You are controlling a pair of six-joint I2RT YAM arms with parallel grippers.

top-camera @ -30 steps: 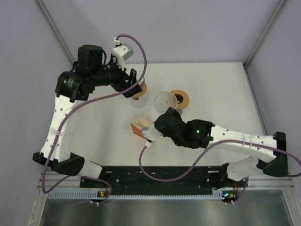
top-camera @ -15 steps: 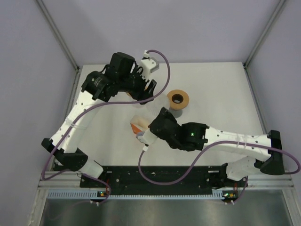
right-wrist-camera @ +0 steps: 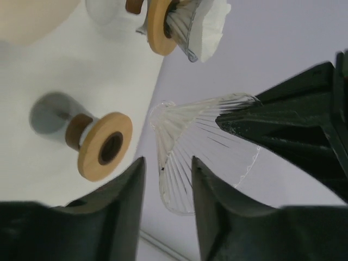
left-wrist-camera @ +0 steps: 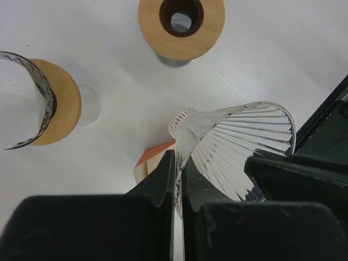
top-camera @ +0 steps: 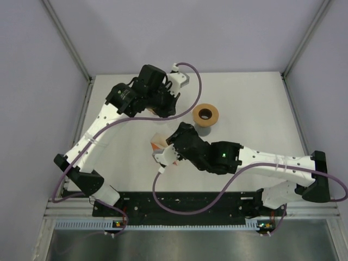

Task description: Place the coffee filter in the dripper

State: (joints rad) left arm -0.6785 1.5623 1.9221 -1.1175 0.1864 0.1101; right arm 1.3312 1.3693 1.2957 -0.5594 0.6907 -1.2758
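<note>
I should carry the cone's neck over the wooden ring's empty hole and let go, because the hole is to the right of my left gripper in the top view.
A clear ribbed dripper cone (left-wrist-camera: 239,141) lies tilted with its narrow neck toward the table, and my left gripper (left-wrist-camera: 178,155) is shut on its rim. In the top view the left gripper (top-camera: 166,109) covers the cone. The right wrist view shows the same cone (right-wrist-camera: 185,147) against the far wall, at my right gripper (right-wrist-camera: 167,163), which is opening with the rim still between its fingers. A white paper coffee filter (right-wrist-camera: 215,22) sits inside a second dripper with a wooden collar (right-wrist-camera: 160,24), also seen in the left wrist view (left-wrist-camera: 60,100).
A wooden ring with a dark hole (top-camera: 206,114) stands on a grey base right of the left gripper. A flat orange and cream pack (top-camera: 157,144) lies on the white table beside the right gripper (top-camera: 163,154). Lilac walls enclose the table.
My left arm swung right from the wood-collared dripper to the clear cone and shut on its rim. My right gripper opened and shifted slightly left beside the orange pack.
</note>
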